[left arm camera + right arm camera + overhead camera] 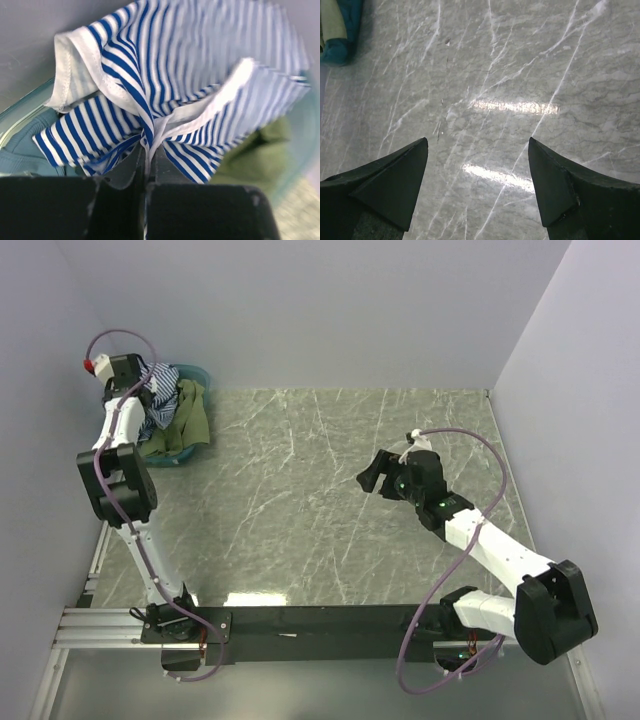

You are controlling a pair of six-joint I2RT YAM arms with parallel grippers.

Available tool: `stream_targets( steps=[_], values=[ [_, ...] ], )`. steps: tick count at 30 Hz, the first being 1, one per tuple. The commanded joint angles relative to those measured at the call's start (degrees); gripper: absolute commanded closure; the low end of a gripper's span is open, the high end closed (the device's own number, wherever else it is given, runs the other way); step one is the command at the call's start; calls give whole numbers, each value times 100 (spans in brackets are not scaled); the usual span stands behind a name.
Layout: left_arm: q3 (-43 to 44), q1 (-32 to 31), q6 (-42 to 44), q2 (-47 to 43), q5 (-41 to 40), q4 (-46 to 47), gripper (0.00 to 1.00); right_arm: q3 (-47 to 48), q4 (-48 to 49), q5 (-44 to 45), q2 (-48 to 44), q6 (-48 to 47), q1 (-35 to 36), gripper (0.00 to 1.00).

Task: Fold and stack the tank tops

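Observation:
The left gripper needs to rise high above the basin and swing to the right in the top view, over the middle of the marble, since that space lies bare.
The navy-and-white striped tank top (175,75) is bunched up, and my left gripper (148,146) is shut on a fold of it. In the top view this happens over the basin at the far left corner, where the striped tank top (160,388) lies on top of the olive green one (186,420). The olive tank top (255,155) shows to the right of the stripes, and teal-blue cloth (22,155) lies under them at the left. Over the middle right of the table, my right gripper (372,478) hangs open, its fingers (395,175) wide apart with only marble between them.
The translucent teal basin (198,371) holds the clothes against the back wall, its rim (20,107) just below my left gripper. Its edge (342,35) shows at the top left of the right wrist view. Walls close in the left, back and right sides.

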Motion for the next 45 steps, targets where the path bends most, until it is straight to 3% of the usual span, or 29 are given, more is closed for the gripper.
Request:
stream_targets(
  steps=[1, 8, 13, 19, 25, 29, 30, 32, 35, 39, 45],
  values=[
    [27, -77, 36, -1033, 469, 365, 100, -62, 298, 12, -223, -28, -35, 13],
    [18, -419, 326, -1939, 531, 427, 100, -1, 202, 187, -381, -63, -26, 13],
    [-17, -1016, 634, -2695, 601, 568, 100, 131, 62, 319, -539, -98, -35, 13],
    [-166, -2457, 749, -3424, 294, 602, 100, 368, -106, 529, -767, -151, -26, 13],
    [-1132, -4179, 336, -4005, -233, 901, 99, 492, -510, 969, -1084, -204, -26, 13],
    [-2045, -4857, -138, -3883, 47, 1156, 60, 588, -887, 1277, -1049, -177, -26, 13],
    [-2134, -4867, -287, -3726, 248, 1096, 48, 632, -966, 1304, -979, -160, -35, 13],
    [-2232, -4867, -394, -3593, 329, 885, 35, 641, -1107, 1269, -909, -125, -35, 13],
    [-2407, -4832, -464, -3548, -74, 674, 24, 492, -1030, 1007, -847, -37, -35, 13],
    [-2679, -4481, -779, -3513, -33, 471, 24, 185, -669, 610, -637, 148, -17, 15],
    [-2839, -3936, -685, -2654, 1145, 507, 36, 421, -466, 592, 171, 245, 413, 19]
  ],
)
